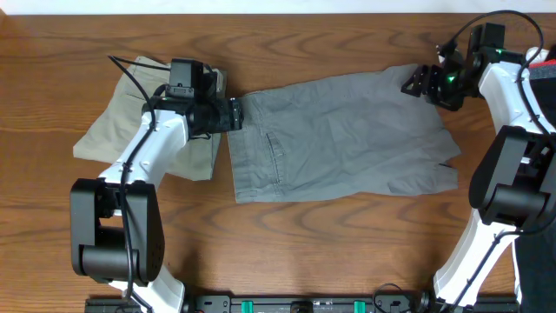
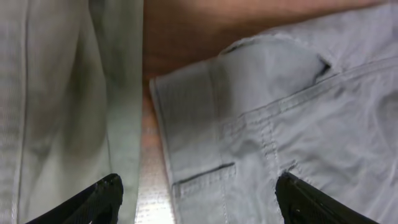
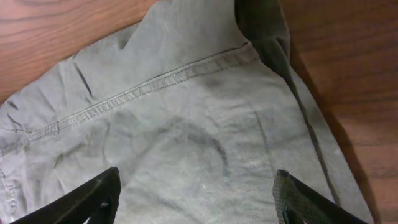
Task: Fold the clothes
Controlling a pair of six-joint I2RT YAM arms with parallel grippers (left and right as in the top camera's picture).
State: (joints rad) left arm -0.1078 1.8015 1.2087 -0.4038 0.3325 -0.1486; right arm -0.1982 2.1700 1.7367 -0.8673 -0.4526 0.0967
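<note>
My open right gripper moves outward and down onto the grey trousers' far corner (image 1: 410, 69) (image 3: 260, 14) past the long stitched seam's end next, since its fingers stand short of that corner.
The mid-grey trousers (image 1: 343, 135) lie folded flat across the middle of the table, waistband to the left, a back pocket seam showing. The khaki-beige trousers (image 1: 117, 122) lie folded at the far left, partly under my left arm. My left gripper (image 1: 234, 113) is open at the grey pair's upper left corner; its wrist view shows the waistband and belt loop (image 2: 249, 124) between the fingers (image 2: 199, 199), with the khaki pair (image 2: 62, 99) on the left. My right gripper (image 1: 417, 83) is open over the grey pair, short of its upper right corner; grey cloth with a stitched seam (image 3: 186, 124) lies between its fingers (image 3: 196, 199).
Brown wooden table (image 1: 347, 252) all round the clothes. The arm bases stand at the front left (image 1: 113, 235) and right (image 1: 512, 183). A strip of bare wood (image 2: 152, 186) separates the two pairs of trousers.
</note>
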